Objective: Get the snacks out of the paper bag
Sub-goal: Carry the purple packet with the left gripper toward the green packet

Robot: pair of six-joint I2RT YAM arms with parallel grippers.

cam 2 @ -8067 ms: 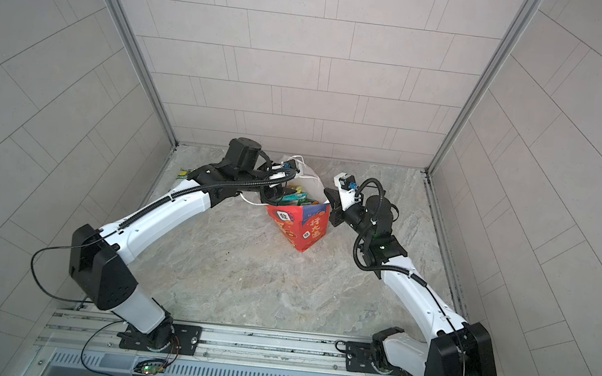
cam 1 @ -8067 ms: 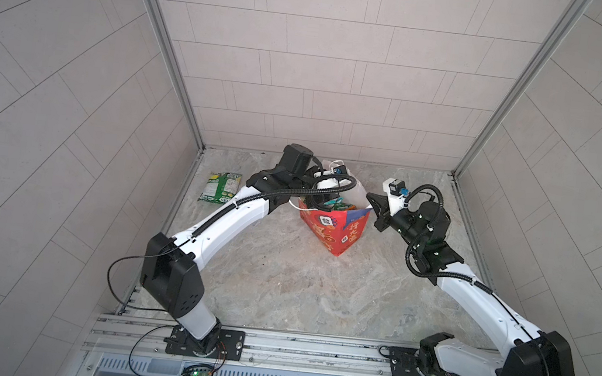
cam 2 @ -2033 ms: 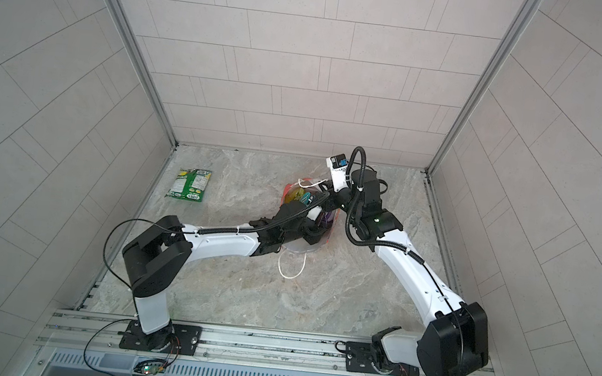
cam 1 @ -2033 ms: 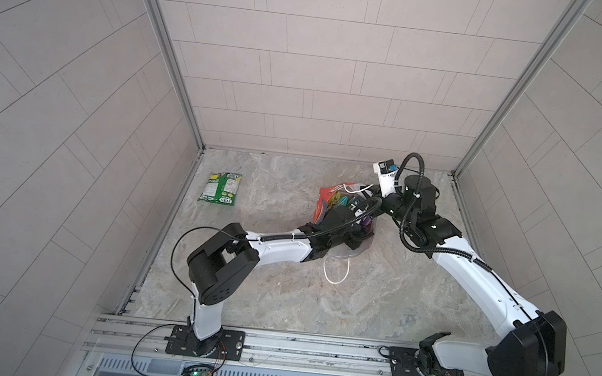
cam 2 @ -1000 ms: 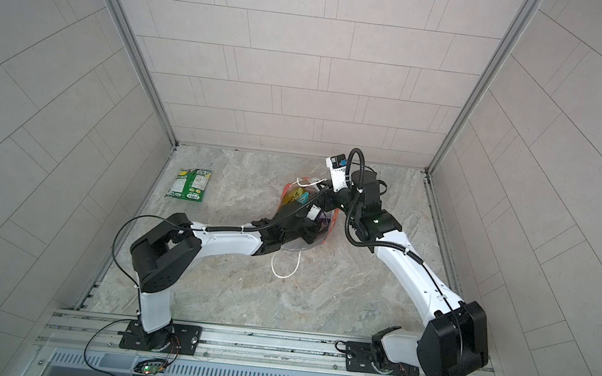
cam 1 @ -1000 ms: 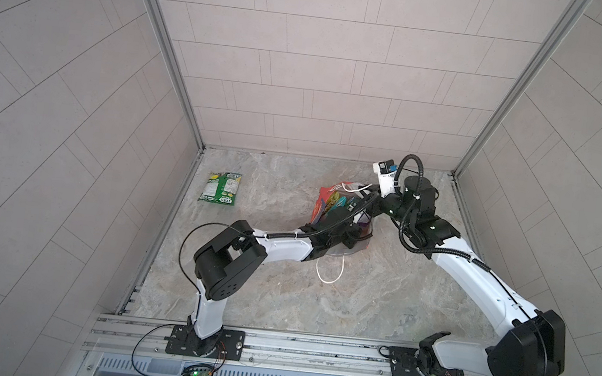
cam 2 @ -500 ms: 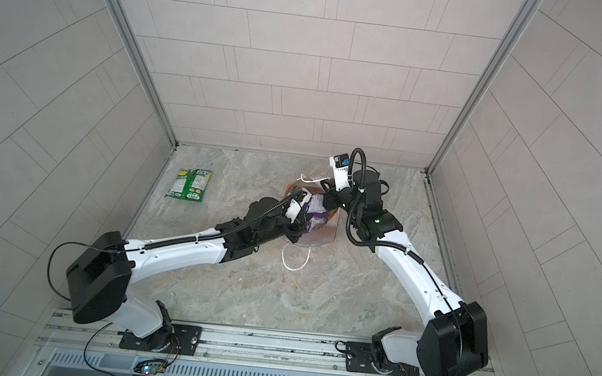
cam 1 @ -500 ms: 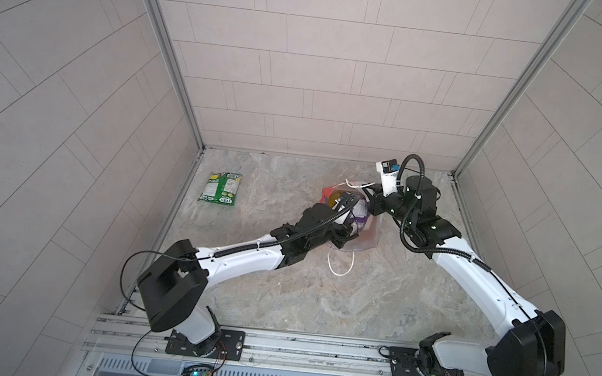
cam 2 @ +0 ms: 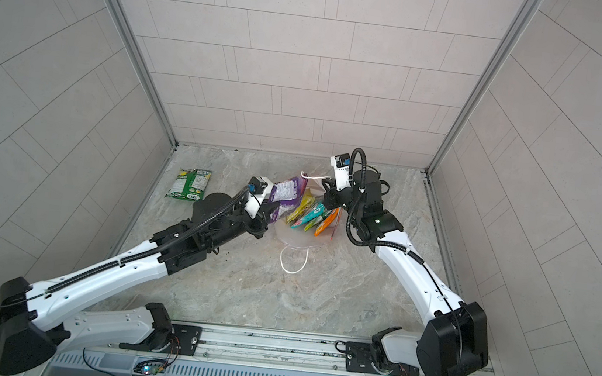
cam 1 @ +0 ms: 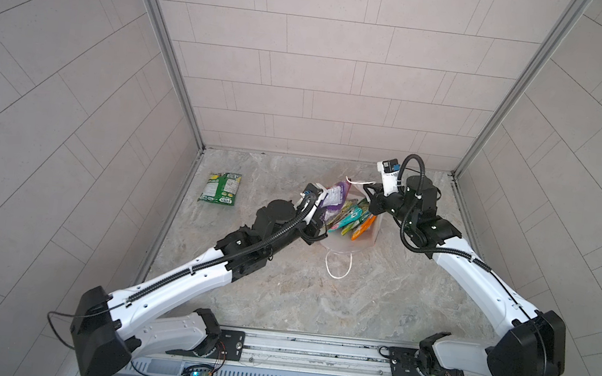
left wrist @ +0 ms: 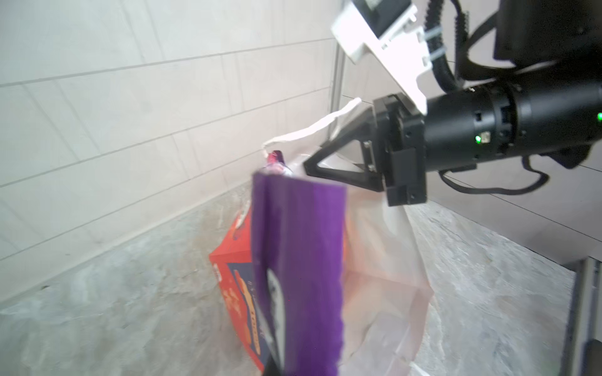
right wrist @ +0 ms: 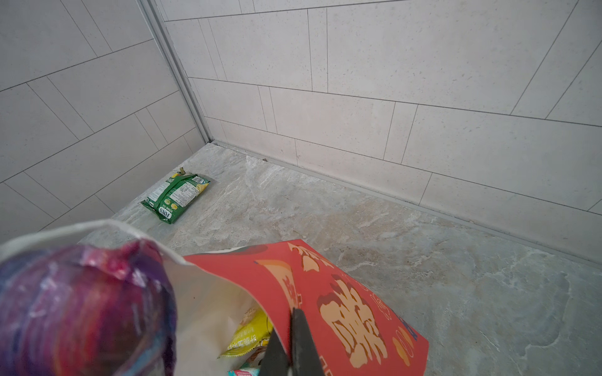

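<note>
The marble floor beside the green packet (cam 1: 220, 188) is clear. I should next swing my left gripper away from the bag (cam 1: 372, 236) and down to that spot to let go of the purple packet.
The red paper bag (cam 1: 372, 236) leans over with its white inside facing up in both top views, also (cam 2: 299, 239). My right gripper (right wrist: 290, 353) is shut on its red rim (right wrist: 345, 312). My left gripper (cam 1: 321, 220) is shut on the lower end of a purple snack packet (cam 1: 336, 200), holding it upright at the left of the bag's mouth (left wrist: 294, 260). Yellow-green, teal and orange packets (cam 2: 313, 216) stick out of the bag. A green packet (cam 1: 220, 188) lies flat by the left wall.
One white cord handle (cam 1: 337, 267) lies looped on the marble floor in front of the bag; the other (left wrist: 312, 128) hangs beside the right gripper's fingers (left wrist: 338, 162). Tiled walls close in the back and both sides. A metal rail (cam 1: 312, 346) runs along the front.
My left gripper has drawn the purple packet leftward and up, away from the other packets in the bag. The right gripper keeps its hold on the rim, barely moved.
</note>
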